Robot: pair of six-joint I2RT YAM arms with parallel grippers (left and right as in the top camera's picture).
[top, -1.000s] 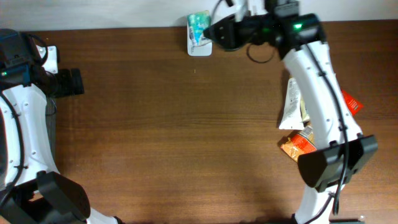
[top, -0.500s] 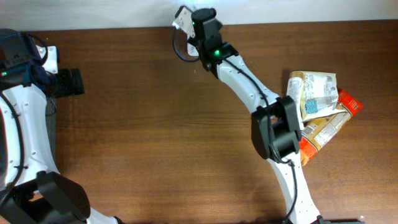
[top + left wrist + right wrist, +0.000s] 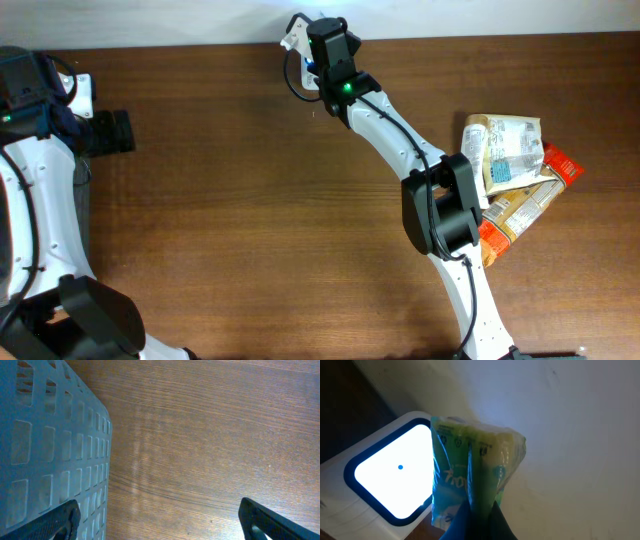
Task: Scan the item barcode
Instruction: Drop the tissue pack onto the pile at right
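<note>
The robot should next pull its right gripper back from the scanner and let go of the packet onto the white package (image 3: 508, 154), since that package lies to the gripper's right in the overhead view.
In the right wrist view my right gripper (image 3: 476, 512) is shut on the lower edge of a green and blue plastic packet (image 3: 470, 455), the item. The packet stands upright just right of the white scanner (image 3: 350, 505), whose lit window (image 3: 390, 472) glows bright. I cannot see a barcode on the packet. From overhead, the right wrist (image 3: 330, 45) sits at the table's far edge and covers the packet, with only a corner of the scanner (image 3: 294, 28) showing. My left gripper (image 3: 160, 525) is open and holds nothing, high over bare wood.
A pale blue perforated basket (image 3: 45, 445) stands right beside my left fingers. The left arm (image 3: 40, 150) stays at the table's left edge. A pile of packaged goods (image 3: 512, 150) lies at the right. A white wall runs behind the scanner.
The right arm has swung round, so its wrist now covers the scanner and packet that showed from overhead a second ago. The left arm has not moved.
</note>
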